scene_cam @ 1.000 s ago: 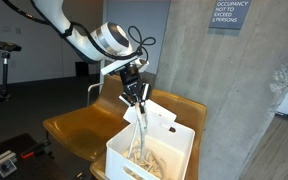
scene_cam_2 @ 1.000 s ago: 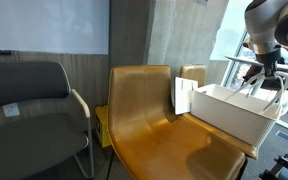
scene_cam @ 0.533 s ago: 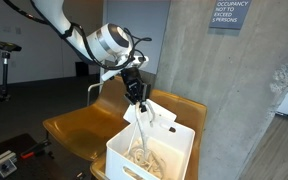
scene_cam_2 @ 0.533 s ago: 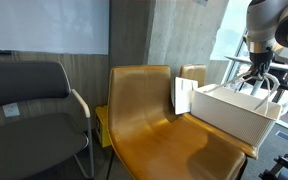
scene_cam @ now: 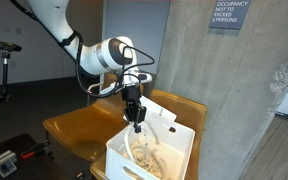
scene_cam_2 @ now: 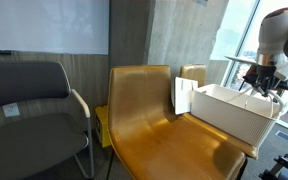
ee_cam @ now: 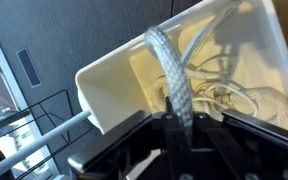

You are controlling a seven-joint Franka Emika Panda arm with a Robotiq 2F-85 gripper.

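My gripper should move over the rope's loose coils (scene_cam: 154, 154) (ee_cam: 222, 92) in the white bin next, toward the white card, turning slightly. Then it should release the rope.
My gripper (scene_cam: 137, 122) hangs over a white plastic bin (scene_cam: 121, 160) and is shut on a white braided rope (scene_cam: 133, 142). The rope drops from the jaws into the bin, where more of it lies coiled. In the wrist view the rope (ee_cam: 172, 72) runs straight up from between the dark fingers, my gripper (ee_cam: 180, 126) pinching it, with the bin's wall (ee_cam: 112, 88) and the loose coils (ee_cam: 224, 95) beyond. From the side, the gripper (scene_cam_2: 263, 88) sits just above the far end of the bin (scene_cam_2: 227, 114).
The bin rests on a brown seat (scene_cam: 76, 126), also seen side-on as a brown chair (scene_cam_2: 149, 110). A grey chair (scene_cam_2: 29, 100) stands beside it. A concrete pillar (scene_cam: 229, 95) rises close behind the bin. A white card (scene_cam_2: 182, 96) leans at the bin's end.
The gripper has dropped lower over the bin with the rope still held, and more rope has settled inside.
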